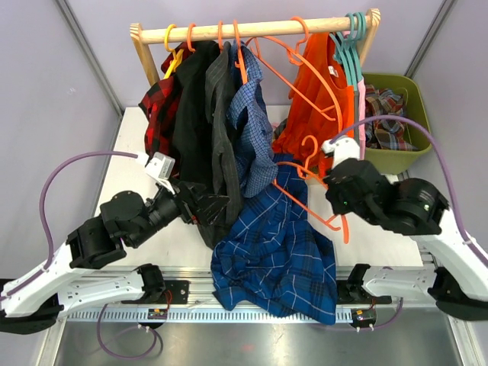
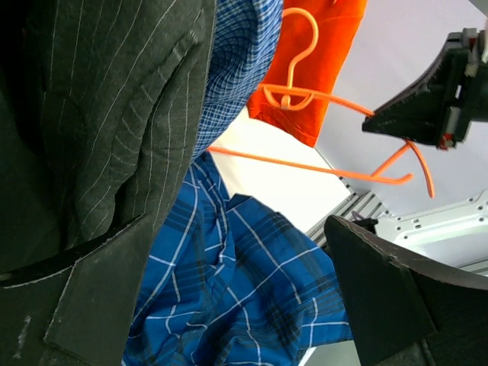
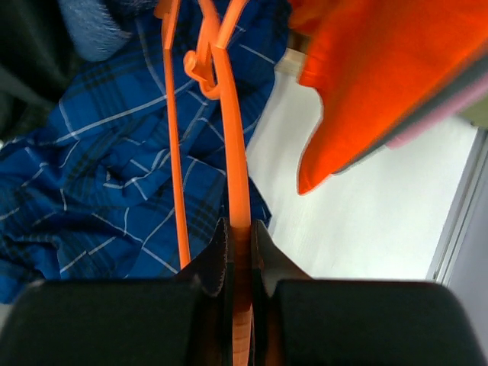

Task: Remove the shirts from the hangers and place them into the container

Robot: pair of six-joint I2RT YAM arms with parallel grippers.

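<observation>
Next, my right gripper lifts the bare hanger (image 1: 309,194) outward, hooks it on the bar's free part between shirts, likely above and outward of it, and releases.
A dark blue plaid shirt (image 1: 274,244) lies crumpled on the table and spills over its near edge. My right gripper (image 1: 333,200) is shut on a bare orange hanger (image 1: 309,194) just above it; in the right wrist view the jaws (image 3: 240,236) pinch the hanger's bar (image 3: 235,152). Beside the hanging grey pinstripe shirt (image 1: 221,130) my left gripper (image 1: 210,206) stands wide open and holds nothing; blue plaid cloth (image 2: 244,282) shows between its fingers. The olive-green container (image 1: 404,156) sits at the far right with a plaid shirt (image 1: 385,114) inside.
A wooden rail (image 1: 259,29) at the back carries red-black plaid (image 1: 158,107), black (image 1: 191,107), light blue check (image 1: 255,130) and orange (image 1: 313,99) shirts on hangers. Teal hangers (image 1: 352,46) with clothes on them hang at its right end. Grey walls close in both sides.
</observation>
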